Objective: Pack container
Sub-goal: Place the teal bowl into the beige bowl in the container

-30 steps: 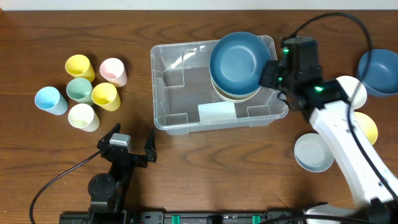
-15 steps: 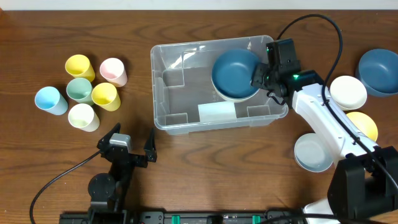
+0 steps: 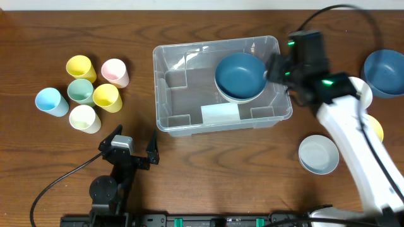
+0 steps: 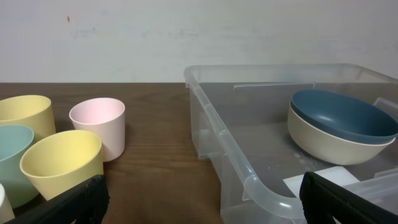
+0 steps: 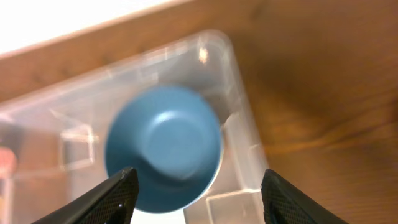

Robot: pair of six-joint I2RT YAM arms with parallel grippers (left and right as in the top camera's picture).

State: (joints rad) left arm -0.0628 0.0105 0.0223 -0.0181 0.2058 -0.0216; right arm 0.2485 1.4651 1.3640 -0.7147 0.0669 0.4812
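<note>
The robot's right gripper will first swing away from the container (image 3: 161, 94), so that it can go down to the near rim of the other dark blue bowl that is still outside.
The container (image 3: 161, 94) is a large clear bin in the middle of the table. In its right half a dark blue bowl (image 3: 240, 74) rests nested in a cream bowl (image 4: 336, 144). My right gripper (image 3: 273, 68) hovers open above the container's right end, with nothing between its fingers. In the right wrist view the blue bowl (image 5: 163, 146) lies below the right gripper (image 5: 199, 186), apart from both fingers. My left gripper (image 3: 134, 140) stands open and empty near the front edge, before the container's left corner (image 4: 249, 180).
Several pastel cups (image 3: 85, 91) cluster at the left; a pink cup (image 4: 98, 124) and yellow cups (image 4: 62, 163) show in the left wrist view. At the right lie a dark blue bowl (image 3: 383, 71), a yellow bowl (image 3: 377, 129) and a pale bowl (image 3: 317, 154).
My right gripper lowered the blue bowl onto the cream bowl in the container, opened and let it go, then drew back up and to the right. The left arm stayed still.
</note>
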